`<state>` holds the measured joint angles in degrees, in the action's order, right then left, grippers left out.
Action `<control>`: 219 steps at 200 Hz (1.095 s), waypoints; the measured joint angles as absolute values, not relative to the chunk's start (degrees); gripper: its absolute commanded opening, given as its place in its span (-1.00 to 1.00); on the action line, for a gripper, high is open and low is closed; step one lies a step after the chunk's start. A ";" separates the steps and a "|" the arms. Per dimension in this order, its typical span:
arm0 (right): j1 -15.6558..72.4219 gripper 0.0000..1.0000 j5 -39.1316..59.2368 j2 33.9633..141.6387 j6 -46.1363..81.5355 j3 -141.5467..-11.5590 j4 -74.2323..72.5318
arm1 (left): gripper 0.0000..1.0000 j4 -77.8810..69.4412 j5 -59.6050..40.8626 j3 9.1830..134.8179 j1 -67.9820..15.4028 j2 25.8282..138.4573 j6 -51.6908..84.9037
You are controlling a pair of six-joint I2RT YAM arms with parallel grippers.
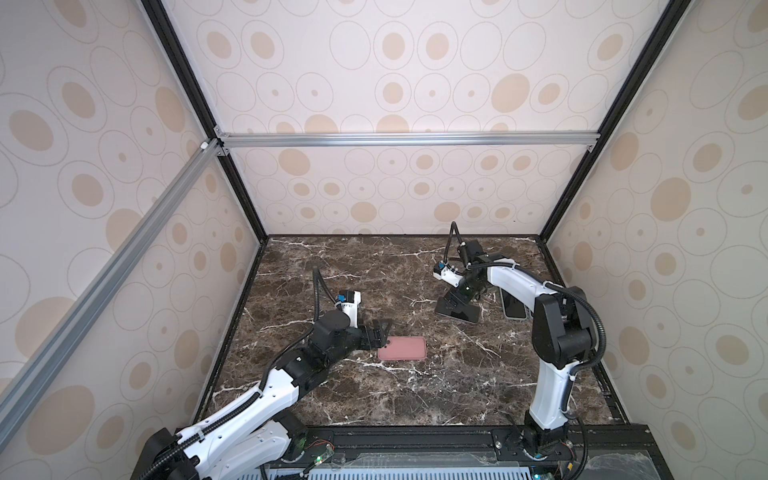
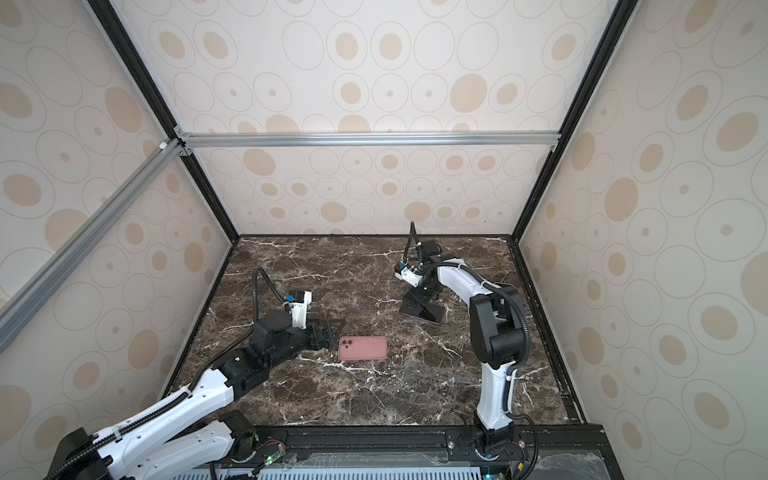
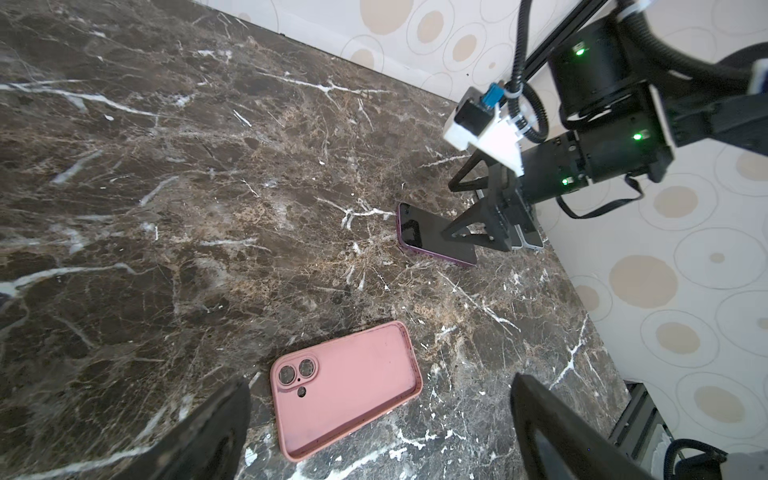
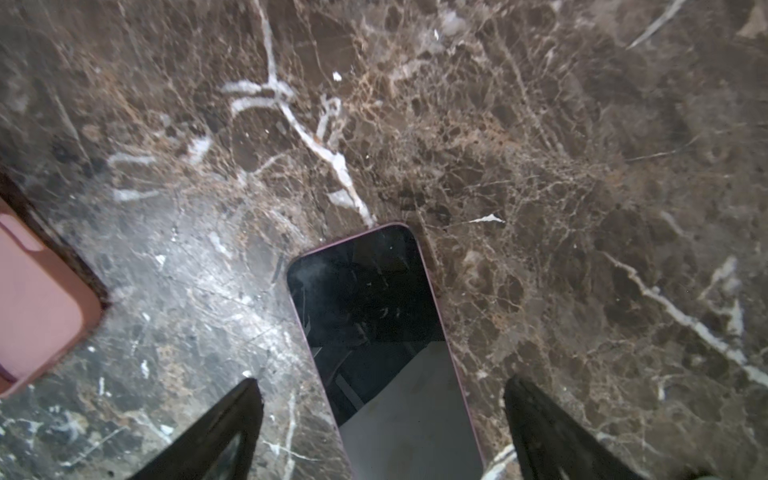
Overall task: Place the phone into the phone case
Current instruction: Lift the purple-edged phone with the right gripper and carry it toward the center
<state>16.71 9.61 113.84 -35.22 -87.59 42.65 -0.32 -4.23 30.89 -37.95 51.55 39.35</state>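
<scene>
My right gripper moves down around the phone's middle next and closes on both long edges, since the phone lies just below its open fingers.
The phone (image 1: 465, 313) (image 4: 374, 316) lies screen up on the marble table at the back right; it has a dark screen and a purple rim. My right gripper (image 1: 454, 304) (image 4: 381, 381) stands open low over its near end, one finger on each side and a gap to each edge. The pink phone case (image 1: 402, 348) (image 2: 363, 348) (image 3: 345, 386) lies hollow side up near the middle, camera holes toward the left arm. My left gripper (image 1: 383, 334) (image 3: 378, 382) hovers open at that end of the case and holds nothing.
A second flat device with a light rim (image 1: 513, 309) (image 3: 530, 243) lies right of the phone, partly under the right arm. Patterned walls close in the table (image 1: 415, 395) on three sides. A black rail (image 1: 415, 440) runs along its front edge.
</scene>
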 measured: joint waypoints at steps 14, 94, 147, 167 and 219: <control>16.25 0.88 9.65 115.48 -37.01 -88.49 43.94 | 0.98 0.16 -3.90 30.22 -37.91 50.04 39.31; 16.05 0.90 9.15 120.95 -39.51 -91.31 49.47 | 0.99 2.24 -3.16 29.04 -37.58 47.35 38.72; 16.05 0.90 9.13 121.91 -39.22 -92.58 51.13 | 0.98 2.24 -3.36 28.51 -37.54 47.29 38.52; 16.05 0.90 9.02 121.84 -38.87 -91.68 50.39 | 0.98 2.24 -3.36 28.49 -37.54 47.24 38.50; 17.80 0.89 5.69 118.91 -38.37 -86.52 47.86 | 0.98 2.17 -3.46 28.32 -37.47 47.24 38.17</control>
<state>17.80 5.69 118.91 -38.37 -86.52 47.86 2.17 -3.46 28.32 -37.47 47.24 38.17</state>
